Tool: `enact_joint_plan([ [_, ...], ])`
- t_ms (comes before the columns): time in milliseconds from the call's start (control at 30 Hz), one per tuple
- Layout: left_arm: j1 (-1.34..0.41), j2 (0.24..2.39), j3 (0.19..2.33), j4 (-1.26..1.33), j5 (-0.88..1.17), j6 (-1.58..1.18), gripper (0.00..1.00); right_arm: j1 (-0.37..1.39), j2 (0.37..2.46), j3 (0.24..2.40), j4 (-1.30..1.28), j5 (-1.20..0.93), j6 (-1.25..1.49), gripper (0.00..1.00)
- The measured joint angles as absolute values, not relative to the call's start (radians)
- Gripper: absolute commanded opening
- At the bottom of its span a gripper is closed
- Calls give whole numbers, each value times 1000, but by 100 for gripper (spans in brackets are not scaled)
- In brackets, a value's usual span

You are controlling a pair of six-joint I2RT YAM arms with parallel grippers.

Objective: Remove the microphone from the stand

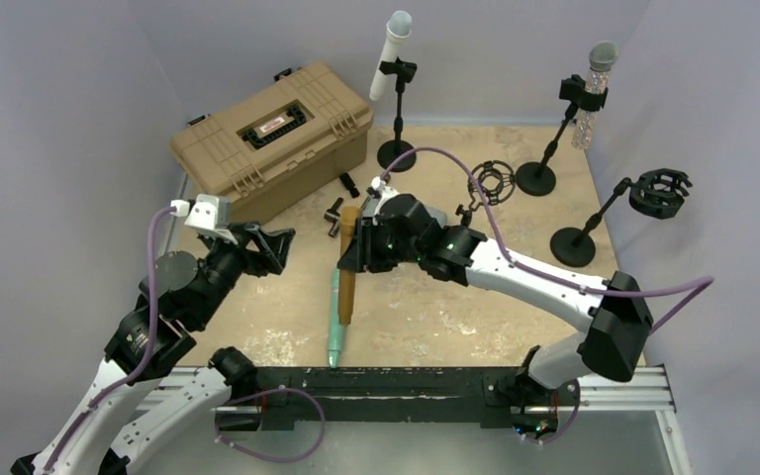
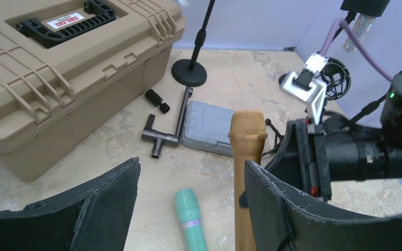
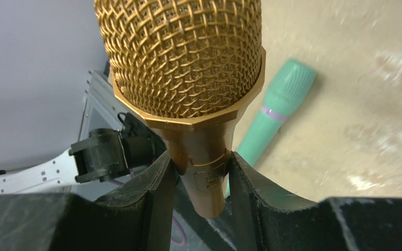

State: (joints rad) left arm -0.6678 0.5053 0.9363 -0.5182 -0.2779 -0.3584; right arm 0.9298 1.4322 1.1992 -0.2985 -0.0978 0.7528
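Next, my right gripper should move down and back to release the gold microphone beside the teal microphone (image 1: 335, 334), since that bare tabletop lies below and back from my gripper.
My right gripper (image 1: 356, 247) is shut on a gold microphone (image 1: 347, 282) just below its mesh head and holds it over the middle of the table. In the right wrist view the fingers (image 3: 159, 183) pinch the gold microphone (image 3: 183, 63) on both sides. A teal microphone (image 1: 335, 334) lies on the table beside it and shows in the left wrist view (image 2: 191, 219). My left gripper (image 1: 279, 249) is open and empty, left of the gold microphone (image 2: 247, 157). A white microphone (image 1: 392, 54) and a glittery microphone (image 1: 594, 89) sit in stands at the back.
A tan hard case (image 1: 272, 139) stands at the back left. A small grey case (image 2: 209, 128), a metal T-piece (image 2: 159, 137) and a black shock mount (image 1: 495, 183) lie mid-table. A stand with an empty clip (image 1: 659, 193) is at the right.
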Motion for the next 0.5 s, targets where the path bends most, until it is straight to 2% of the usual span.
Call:
enact_joint_plan([
  [500, -668, 479, 934, -519, -323, -360, 70, 1037, 1663, 1215, -455, 22, 1159, 0],
])
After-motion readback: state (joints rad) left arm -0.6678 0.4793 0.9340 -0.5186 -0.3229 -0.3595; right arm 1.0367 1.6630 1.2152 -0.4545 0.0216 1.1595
